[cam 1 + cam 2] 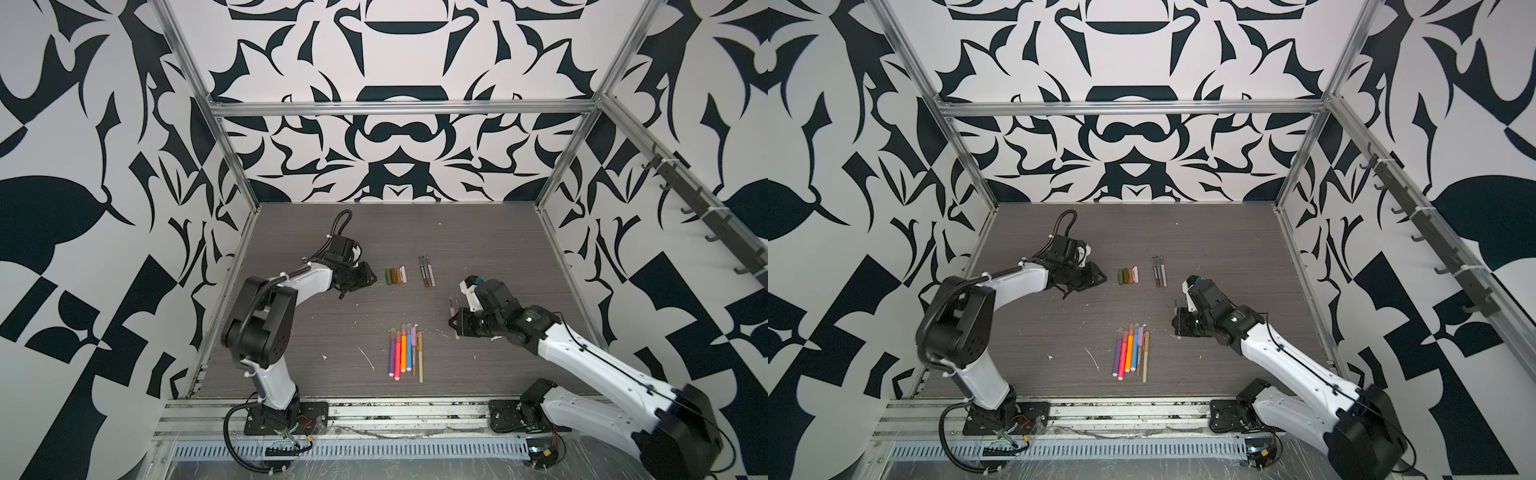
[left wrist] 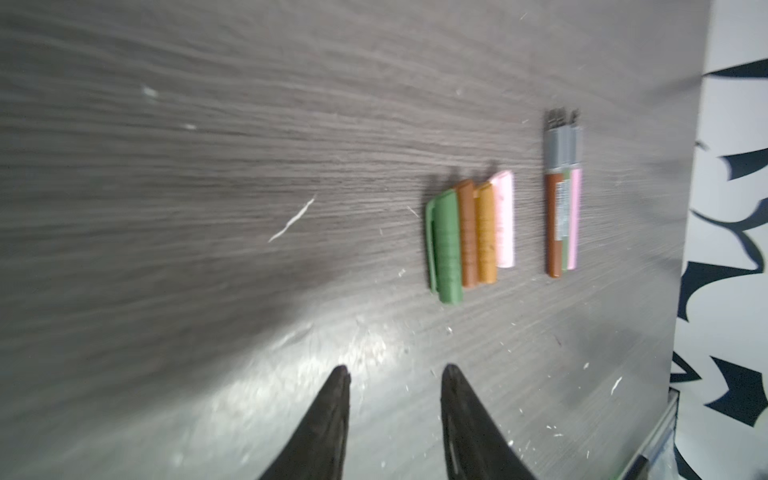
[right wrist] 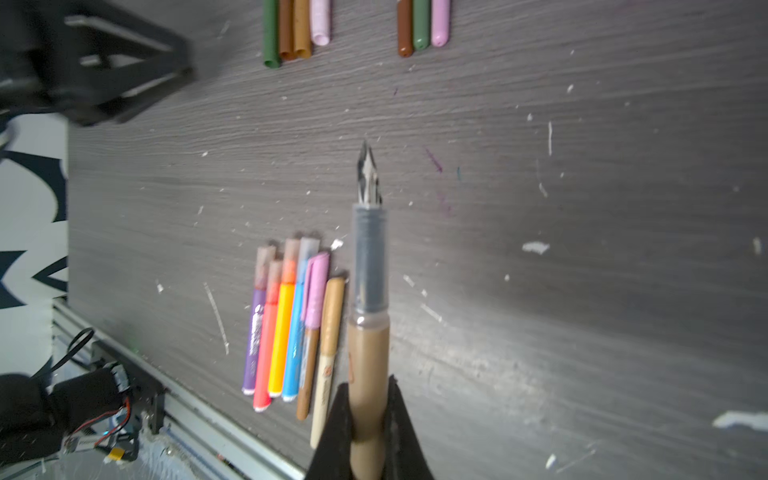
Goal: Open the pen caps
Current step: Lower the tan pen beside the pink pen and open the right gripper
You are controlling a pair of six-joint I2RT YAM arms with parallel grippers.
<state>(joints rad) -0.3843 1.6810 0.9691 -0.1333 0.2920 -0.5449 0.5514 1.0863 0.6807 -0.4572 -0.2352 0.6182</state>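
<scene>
I should next move my right gripper outward and down to let go of the tan pen, also capless, as the tabletop (image 1: 438, 273) (image 3: 464, 21) beside the pink uncapped pen is bare there.
Several loose pen caps (image 1: 397, 275) (image 2: 469, 237) (green, brown, tan, pink) lie side by side in a row at mid-table. My left gripper (image 1: 368, 277) (image 2: 392, 372) hovers just left of them, open, with nothing between its fingers. Three uncapped pens (image 1: 428, 272) (image 2: 563, 216) lie right of the caps. My right gripper (image 1: 455, 322) (image 3: 368, 382) is shut on a tan pen (image 3: 369, 340) whose cap is off, its grey grip and metal nib bare. Several capped pens (image 1: 405, 353) (image 3: 291, 324) lie in a row near the front.
The dark wood-grain tabletop (image 1: 478, 249) carries white scraps and scratches. Patterned walls and a metal frame (image 1: 245, 216) enclose it on three sides. A metal rail (image 1: 395, 411) with both arm bases runs along the front edge.
</scene>
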